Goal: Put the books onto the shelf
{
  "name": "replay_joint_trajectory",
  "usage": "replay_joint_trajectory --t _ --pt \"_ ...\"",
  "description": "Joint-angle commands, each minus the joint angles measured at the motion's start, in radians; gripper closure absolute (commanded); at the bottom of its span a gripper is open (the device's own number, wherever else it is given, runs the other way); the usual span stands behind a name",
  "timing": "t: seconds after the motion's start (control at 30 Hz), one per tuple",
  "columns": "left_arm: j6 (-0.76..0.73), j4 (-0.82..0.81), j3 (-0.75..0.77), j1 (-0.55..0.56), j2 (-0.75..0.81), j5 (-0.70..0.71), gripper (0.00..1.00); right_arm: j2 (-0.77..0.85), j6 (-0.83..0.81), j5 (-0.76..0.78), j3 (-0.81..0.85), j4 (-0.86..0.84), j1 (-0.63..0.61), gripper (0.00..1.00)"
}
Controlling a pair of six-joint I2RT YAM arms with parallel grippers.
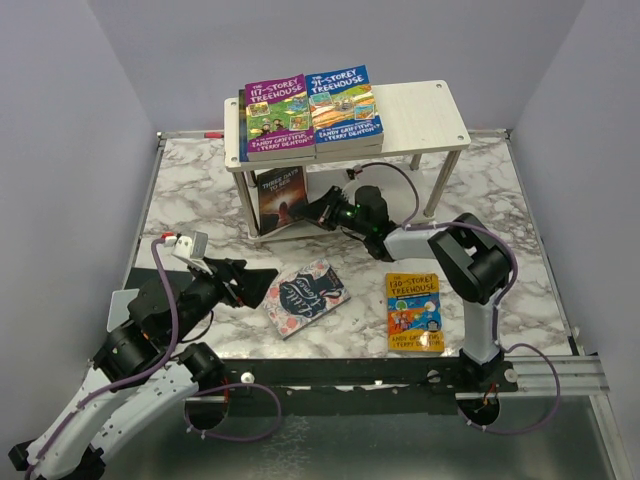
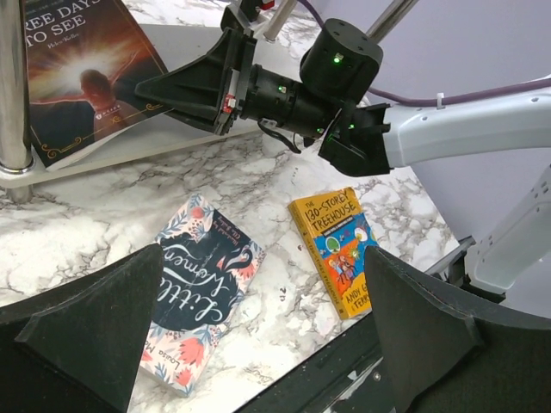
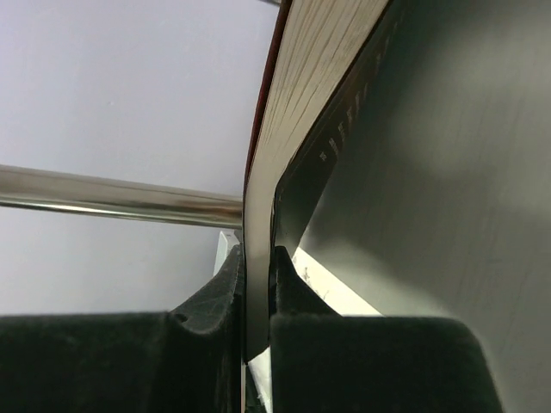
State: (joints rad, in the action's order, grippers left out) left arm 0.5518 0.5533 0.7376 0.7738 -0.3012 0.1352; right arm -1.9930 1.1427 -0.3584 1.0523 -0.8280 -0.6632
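Note:
I need to move my right gripper down so the brown book's pinched edge rests on the shelf's lower level (image 3: 337,243), and let go there. That edge is tilted above that level.
The white shelf (image 1: 420,110) carries a purple book (image 1: 274,115) and a blue book (image 1: 344,105) flat on its top tier. A dark brown book (image 1: 281,195) leans tilted on the lower tier (image 2: 129,146), and my right gripper (image 1: 322,208) is shut on its edge. In the right wrist view, the right gripper (image 3: 258,292) pinches the book's page block (image 3: 301,86). A pink floral book (image 1: 307,297) and an orange book (image 1: 413,312) lie flat on the marble. My left gripper (image 1: 255,285) hovers open just left of the pink book (image 2: 198,292), with the orange book (image 2: 336,249) beyond.
The shelf's metal legs (image 2: 10,86) stand beside the brown book (image 2: 77,69). The right arm (image 1: 470,265) reaches across the table's right middle towards the shelf. A black rail (image 1: 400,372) runs along the near edge. Grey walls close in the table.

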Motion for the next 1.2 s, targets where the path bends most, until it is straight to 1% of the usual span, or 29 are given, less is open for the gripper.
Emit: replay_joint_trajectory --t 0.0,0.2,0.5,0.53,0.67,0.77,0.87,1.03,1.17 --pt "-0.018 -0.026 -0.015 -0.001 0.01 -0.036 0.01 -0.033 -0.019 -0.088 0.03 0.032 -0.001 0.99" --pt "-0.017 -0.027 -0.016 -0.001 0.008 -0.036 0.01 -0.051 -0.029 -0.084 0.046 0.076 0.001 0.99" --pt "-0.015 -0.027 -0.018 -0.001 0.011 -0.029 0.01 -0.08 -0.006 -0.103 0.015 0.047 -0.002 0.99" --pt "-0.015 -0.027 -0.018 -0.001 0.012 -0.028 0.01 -0.082 -0.006 -0.105 0.013 0.043 -0.003 0.98" --pt "-0.013 -0.027 -0.018 0.0 0.013 -0.024 0.01 -0.077 -0.006 -0.101 0.0 0.041 -0.003 0.83" --pt "-0.013 -0.027 -0.02 -0.001 0.015 -0.022 0.01 -0.066 -0.009 -0.091 -0.008 0.057 -0.003 0.68" --pt "-0.012 -0.027 -0.019 -0.001 0.015 -0.022 0.01 -0.05 -0.018 -0.08 -0.015 0.079 -0.003 0.59" --pt "-0.01 -0.027 -0.02 0.0 0.022 -0.017 0.01 -0.017 -0.041 -0.061 -0.027 0.123 -0.003 0.49" --pt "-0.01 -0.028 -0.02 -0.001 0.022 -0.017 0.01 0.008 -0.056 -0.055 -0.025 0.173 -0.003 0.45"
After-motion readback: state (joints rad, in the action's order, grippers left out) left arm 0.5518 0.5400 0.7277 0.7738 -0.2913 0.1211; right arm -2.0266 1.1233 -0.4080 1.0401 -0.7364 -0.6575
